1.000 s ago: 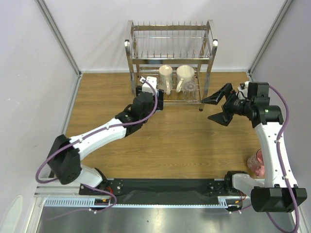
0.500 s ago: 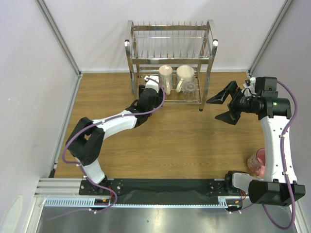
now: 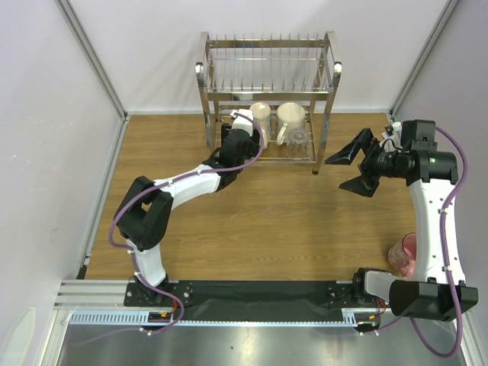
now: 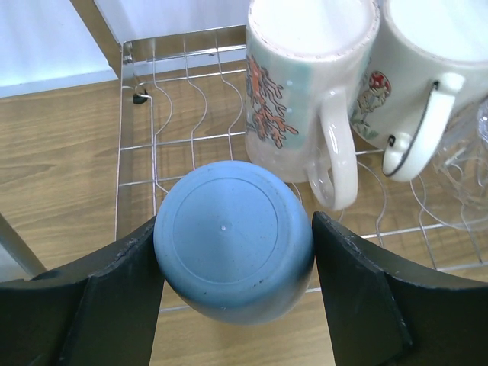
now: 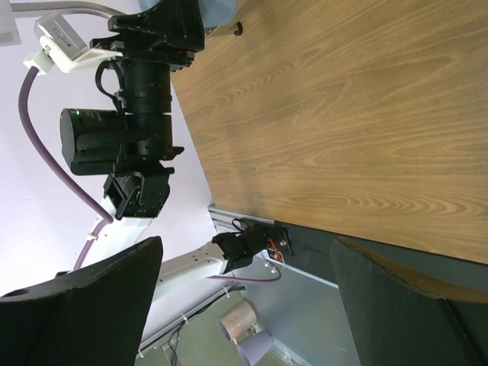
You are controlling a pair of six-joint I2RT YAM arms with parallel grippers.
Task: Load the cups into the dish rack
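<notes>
The wires (image 4: 189, 158) beside the coral-patterned mug are bare, so my left gripper will next move outward and down onto the empty corner and let go of the light blue cup (image 4: 232, 236).
My left gripper (image 4: 235, 229) is shut on the light blue cup (image 4: 232, 236), one black finger on each side and the cup's flat base facing the camera. The cup hangs over the front left of the dish rack's (image 3: 267, 53) lower wire tier (image 4: 183, 130). Beside it in that tier stand a cream mug with a coral pattern (image 4: 293, 91), a second cream mug (image 4: 427, 76) and the clear glass tumbler (image 3: 299, 137). The pink mug (image 3: 402, 255) sits at the table's right edge. My right gripper (image 3: 335, 171) hangs open and empty, right of the rack.
The rack stands against the back wall on four legs, its upper tier (image 3: 267, 76) lined with upright prongs. Grey walls and slanted metal posts close the table at left (image 3: 91, 57) and right (image 3: 427, 53). The right arm's lower link rises next to the pink mug.
My left arm has stretched farther back and carried the blue cup in over the rack's lower tier. The right arm drew back slightly to the right, then held still.
</notes>
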